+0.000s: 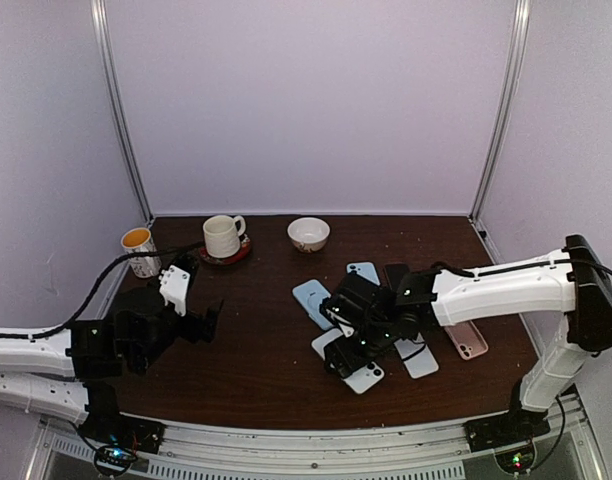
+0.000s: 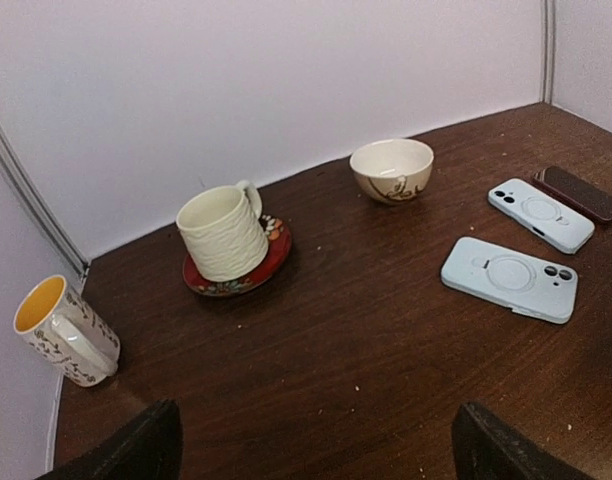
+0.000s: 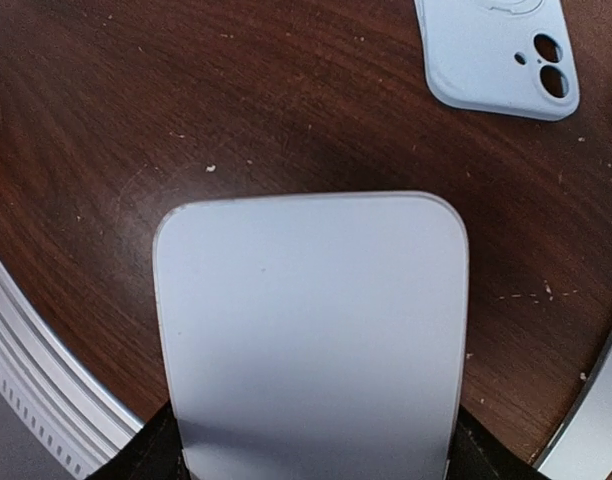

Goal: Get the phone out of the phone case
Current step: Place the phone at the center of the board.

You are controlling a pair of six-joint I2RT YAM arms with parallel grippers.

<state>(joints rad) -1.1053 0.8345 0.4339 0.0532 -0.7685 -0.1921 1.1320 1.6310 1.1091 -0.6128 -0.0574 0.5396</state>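
Observation:
My right gripper should move down next and then put the pale grey-white phone down flat on the wood near the light-blue case.
My right gripper [image 1: 348, 350] is shut on a pale grey-white phone [image 3: 306, 330], gripping its near end by both long edges and holding it just over the table. In the top view the phone [image 1: 362, 374] sticks out in front of the gripper, camera end showing. I cannot tell whether a case is still on it. A light-blue case [image 3: 496, 50] lies flat beyond it, also seen in the top view [image 1: 311, 300]. My left gripper [image 1: 201, 325] is open and empty above the table's left side; its dark fingertips [image 2: 136, 445] frame bare wood.
More cases and phones lie around the right gripper: pale blue [image 1: 364, 272], dark [image 1: 396, 275], pale blue [image 1: 418, 357] and pink [image 1: 466, 340]. At the back stand a cream mug on a red saucer [image 1: 224, 238], a yellow-lined mug [image 1: 138, 248] and a bowl [image 1: 308, 234].

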